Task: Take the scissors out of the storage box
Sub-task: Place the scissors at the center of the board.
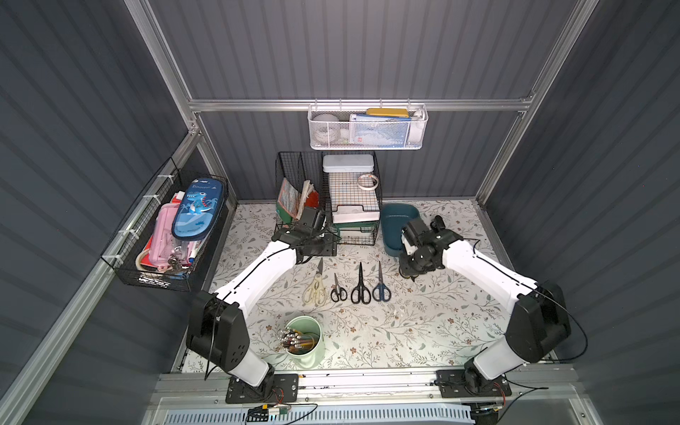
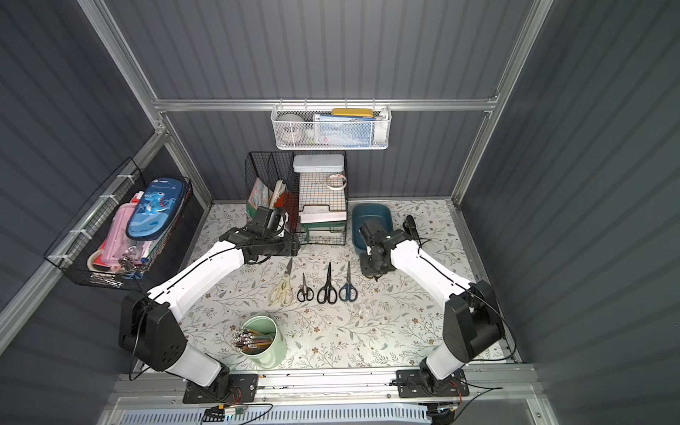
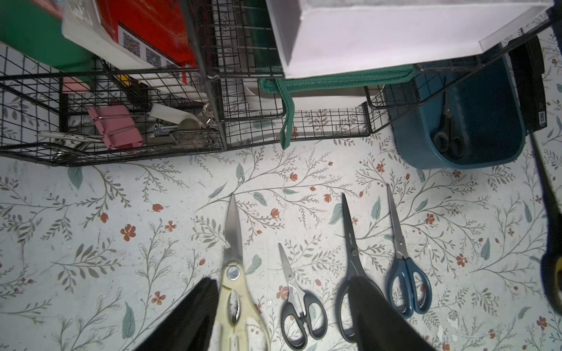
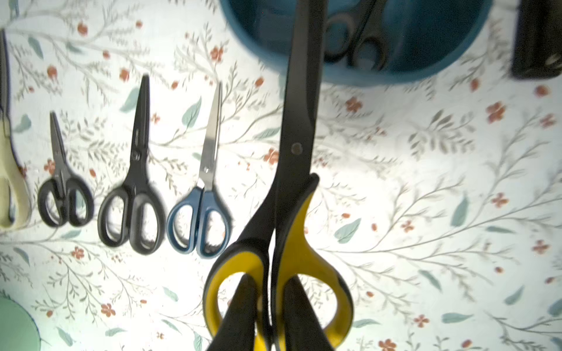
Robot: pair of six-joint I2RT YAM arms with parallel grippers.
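Observation:
The handle bars in my right gripper go back and down next for release beside the dark-blue-handled scissors, since bare tabletop lies below and back from it.
Four pairs of scissors lie in a row on the floral table: cream-handled [image 1: 315, 289], small black [image 1: 337, 290], long black [image 1: 360, 289] and dark-blue-handled [image 1: 381, 289]. My right gripper [image 4: 270, 278] is shut on the handle of the yellow-and-black scissors [image 4: 299, 170], held above the table to the right of the row, blades pointing toward the storage box [image 4: 425, 70]. That teal box [image 1: 390, 224] holds a small black pair [image 3: 450, 133]. Over the row my left gripper [image 3: 282, 281] hangs open, holding nothing.
A black stapler [image 3: 529, 85] lies beside the box. The black wire-mesh organiser [image 1: 331, 198] stands behind the row. A green cup of pencils [image 1: 305, 342] sits near the front. A white mesh basket [image 1: 368, 128] hangs on the back rail, a black wire basket [image 1: 165, 235] on the left wall.

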